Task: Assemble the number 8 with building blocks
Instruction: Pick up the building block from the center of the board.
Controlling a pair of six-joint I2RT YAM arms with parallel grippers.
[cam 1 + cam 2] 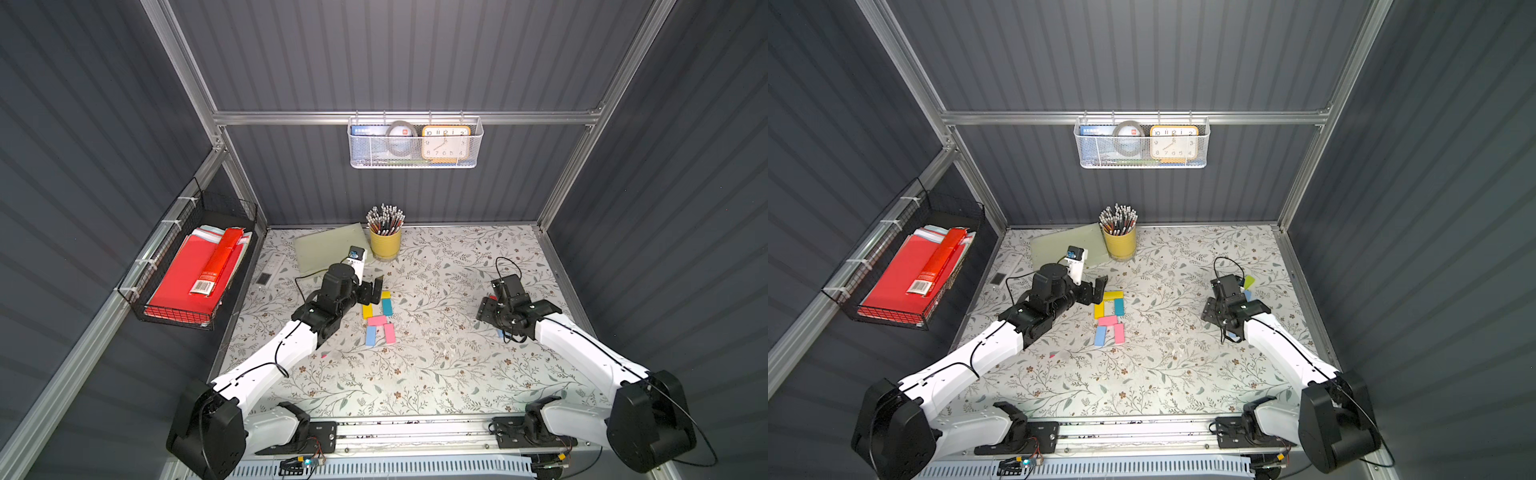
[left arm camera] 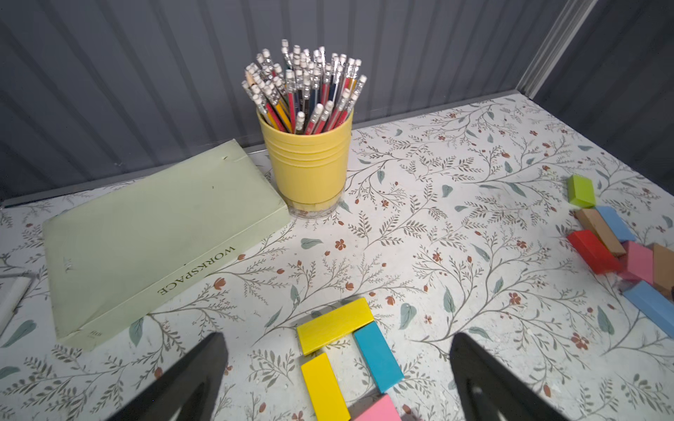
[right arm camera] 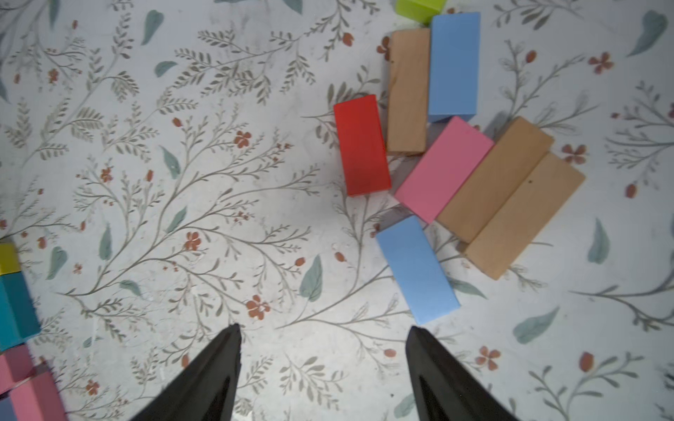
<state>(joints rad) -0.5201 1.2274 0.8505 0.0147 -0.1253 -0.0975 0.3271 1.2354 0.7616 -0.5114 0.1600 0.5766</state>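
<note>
Next, my open right gripper comes down onto the near light blue block point(image 1: 501, 333) point(image 3: 417, 269), turning its fingers to the block's slant, since the block's long sides lie clear of other blocks.
Six building blocks lie flat mid-table as a partial number 8 point(image 1: 377, 320): a yellow block point(image 2: 334, 325) across the far end, a yellow point(image 2: 324, 388) and a teal block point(image 2: 377, 355) below it, a pink crossbar point(image 1: 1107, 320), then a light blue point(image 1: 1100, 336) and a pink block point(image 1: 1119, 333). My left gripper point(image 2: 338, 334) hovers open over the far yellow block, holding nothing. My right gripper point(image 3: 324, 327) is open over bare table beside the loose pile: red point(image 3: 361, 145), pink point(image 3: 443, 169), light blue point(image 3: 417, 269), tan point(image 3: 494, 180) and lime green point(image 3: 419, 7) blocks.
A yellow cup of pencils point(image 1: 385, 243) and a pale green book point(image 1: 328, 247) stand at the back, just behind my left gripper. A black wire basket of red folders point(image 1: 187, 274) hangs on the left wall. A white mesh basket with a clock point(image 1: 415, 143) hangs on the back wall.
</note>
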